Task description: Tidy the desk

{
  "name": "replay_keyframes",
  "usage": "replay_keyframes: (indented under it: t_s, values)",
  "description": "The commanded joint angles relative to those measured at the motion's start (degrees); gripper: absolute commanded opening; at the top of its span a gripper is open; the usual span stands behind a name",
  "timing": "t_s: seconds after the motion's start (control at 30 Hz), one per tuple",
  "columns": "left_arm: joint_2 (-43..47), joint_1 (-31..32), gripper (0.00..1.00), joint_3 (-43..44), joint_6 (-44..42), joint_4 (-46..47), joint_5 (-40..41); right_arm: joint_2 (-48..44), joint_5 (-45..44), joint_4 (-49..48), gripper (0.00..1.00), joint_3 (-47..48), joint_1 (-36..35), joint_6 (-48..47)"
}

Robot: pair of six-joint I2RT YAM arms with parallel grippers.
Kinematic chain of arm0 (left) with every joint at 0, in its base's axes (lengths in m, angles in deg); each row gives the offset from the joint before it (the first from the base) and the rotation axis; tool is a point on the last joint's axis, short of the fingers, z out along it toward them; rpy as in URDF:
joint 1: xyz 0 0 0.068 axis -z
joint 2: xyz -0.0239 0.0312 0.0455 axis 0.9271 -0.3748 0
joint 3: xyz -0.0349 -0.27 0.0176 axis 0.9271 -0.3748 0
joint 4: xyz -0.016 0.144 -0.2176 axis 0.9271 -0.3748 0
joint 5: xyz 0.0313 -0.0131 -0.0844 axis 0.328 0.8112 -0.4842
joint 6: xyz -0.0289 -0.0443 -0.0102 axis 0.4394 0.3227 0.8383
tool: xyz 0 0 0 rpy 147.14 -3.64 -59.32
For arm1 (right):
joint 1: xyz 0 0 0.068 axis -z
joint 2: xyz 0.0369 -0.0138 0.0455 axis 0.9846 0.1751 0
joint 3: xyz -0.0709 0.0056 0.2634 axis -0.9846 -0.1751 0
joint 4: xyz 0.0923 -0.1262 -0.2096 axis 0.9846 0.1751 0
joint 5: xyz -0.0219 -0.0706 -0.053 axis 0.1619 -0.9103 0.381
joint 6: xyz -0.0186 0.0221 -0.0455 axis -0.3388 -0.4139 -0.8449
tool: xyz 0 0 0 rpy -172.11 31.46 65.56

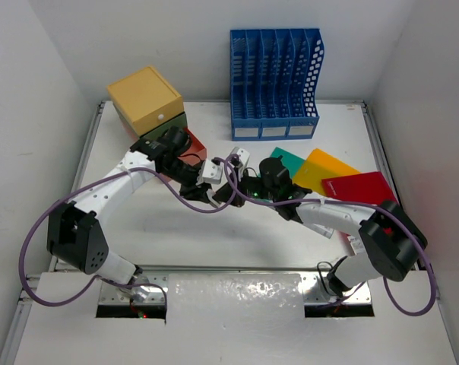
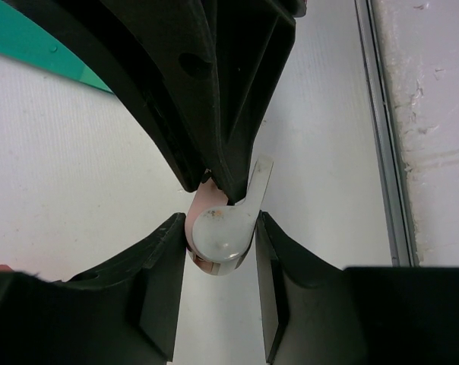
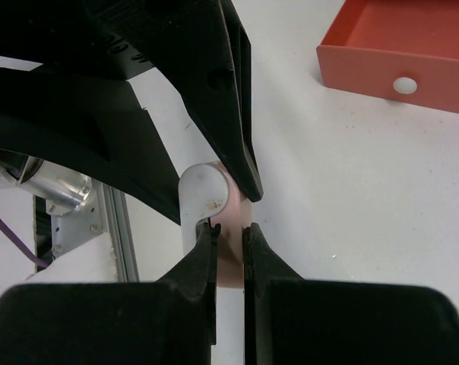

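My left gripper moves outward and to the left in the top view next, over the drawer's inside, and releases the white-and-pink object, as the orange-red drawer (image 1: 194,144) stands open.
Both grippers meet above the middle of the white desk (image 1: 161,228). My right gripper (image 3: 229,232) is shut on the pink body of a small white-and-pink object (image 3: 203,190). In the left wrist view, that object's round white end (image 2: 218,236) sits between the tips of my left gripper (image 2: 220,228), whose jaws press against both sides. The right gripper's black fingers (image 2: 214,91) reach in from above there. In the top view, the left gripper (image 1: 207,186) and right gripper (image 1: 223,192) are tip to tip, and the object is mostly hidden.
A yellow-topped drawer box (image 1: 146,99) stands at the back left, its orange-red drawer (image 3: 412,46) pulled open. A blue file rack (image 1: 275,76) is against the back wall. Teal (image 1: 290,160), yellow (image 1: 324,169) and red (image 1: 362,188) folders lie at the right. Metal rails edge the desk.
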Motion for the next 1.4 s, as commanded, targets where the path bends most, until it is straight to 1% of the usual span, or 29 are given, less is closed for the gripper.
replay_keyframes:
  t_s: [0.0, 0.07, 0.13, 0.17, 0.2, 0.3, 0.33, 0.37, 0.5, 0.53, 0.6, 0.7, 0.77, 0.8, 0.87, 0.9, 0.97, 1.0, 1.07, 1.1, 1.13, 1.17, 1.2, 1.27, 1.3, 1.37]
  values:
    - [0.09, 0.52, 0.00, 1.66, -1.50, -0.74, -0.89, -0.23, 0.13, -4.36, 0.00, 2.36, -0.28, -0.66]
    - [0.09, 0.52, 0.00, 1.67, -1.50, -0.56, -0.81, -0.14, 0.05, -2.96, 0.00, 2.62, -0.28, -1.18]
    - [0.00, 0.52, 0.00, 1.40, 0.52, 1.28, -0.46, -0.31, -1.00, 0.73, 0.01, 2.80, -0.28, -3.20]
    - [-0.08, 0.52, 0.00, 0.88, 1.31, 2.07, -0.19, -0.92, -1.36, 1.61, 0.11, 2.71, -0.19, -3.81]
    - [-0.09, 0.52, 0.00, 0.70, 1.84, 2.60, 0.77, -1.28, -2.06, 2.67, 0.19, 2.54, -0.19, -5.30]
    - [-0.70, 0.52, 0.00, -0.53, 2.11, 3.92, 2.70, -2.50, -3.11, 8.80, 0.39, 2.45, -0.28, -8.90]
    - [-0.87, 0.52, 0.00, -1.40, 1.84, 4.01, 3.32, -2.68, -3.47, 10.39, 0.41, 2.62, -0.19, -9.96]
    - [-1.83, 0.52, 0.00, -2.89, 1.23, 4.18, 4.80, -2.86, -5.12, 14.67, 0.44, 3.15, -0.19, -12.67]
    - [-3.42, 0.52, 0.00, -5.36, -0.17, 5.06, 7.19, -3.04, -7.33, 17.44, 0.45, 2.72, -0.19, -15.68]
    - [-3.69, 0.52, 0.00, -5.97, -0.09, 6.46, 7.37, -3.04, -7.51, 17.79, 0.45, 2.28, -0.28, -15.95]
    - [-4.21, 0.52, 0.00, -7.56, 1.40, 8.57, 8.59, -3.04, -7.69, 17.88, 0.45, 1.75, -0.19, -15.86]
    - [-4.31, 0.25, 0.00, -7.74, 4.47, 11.21, 9.39, -4.79, -8.21, 16.74, 0.45, -0.71, -0.19, -14.64]
    - [-3.96, -0.71, 0.00, -7.21, 8.33, 12.79, 10.53, -7.67, -10.31, 15.77, 0.46, -4.65, -0.02, -13.76]
    - [-3.78, -0.71, 0.00, -6.95, 8.35, 13.32, 10.88, -8.91, -11.46, 15.77, 0.46, -4.67, -0.02, -13.49]
    - [-3.52, -2.46, 0.00, -5.81, 11.06, 14.81, 11.41, -13.20, -13.83, 15.77, 0.48, -8.09, 0.77, -12.61]
    - [-3.51, -4.12, 0.00, -5.28, 13.16, 15.34, 11.41, -14.62, -16.36, 16.29, 0.48, -9.75, 1.56, -11.57]
    - [-4.04, -6.33, 0.00, -2.83, 15.45, 16.66, 10.71, -18.41, -18.66, 17.52, 0.48, -10.99, 2.70, -9.81]
    - [-4.39, -8.69, 0.00, -1.60, 18.08, 17.36, 9.66, -19.46, -19.80, 18.31, 0.48, -12.04, 4.54, -8.84]
    - [-5.70, -10.72, 0.00, 1.74, 20.90, 18.07, 9.13, -22.62, -20.25, 18.41, 0.47, -13.36, 6.91, -5.43]
    - [-6.06, -12.21, 0.00, 2.71, 23.09, 19.03, 10.26, -23.68, -20.60, 18.06, 0.47, -14.76, 9.36, -4.45]
    - [-6.32, -12.84, 0.00, 3.76, 24.68, 20.26, 11.14, -24.56, -21.13, 17.97, 0.47, -15.39, 10.34, -3.65]
    - [-6.50, -14.06, 0.00, 4.04, 26.69, 22.01, 13.41, -26.48, -22.00, 17.97, 0.47, -16.09, 10.88, -2.95]
    - [-6.41, -14.77, 0.00, 4.56, 30.02, 25.33, 14.56, -27.46, -24.71, 18.23, 0.47, -16.97, 11.23, -3.03]
    - [-6.06, -16.09, 0.00, 4.57, 34.60, 30.26, 16.85, -28.87, -26.23, 18.49, 0.47, -17.94, 11.23, -3.29]
    - [-5.98, -16.62, 0.00, 4.57, 38.19, 34.38, 21.04, -29.75, -26.67, 18.67, 0.48, -18.55, 11.23, -3.29]
    - [-7.20, -16.62, 0.00, 5.53, 39.45, 36.87, 25.71, -30.46, -27.37, 19.63, 0.48, -18.82, 11.23, -3.47]
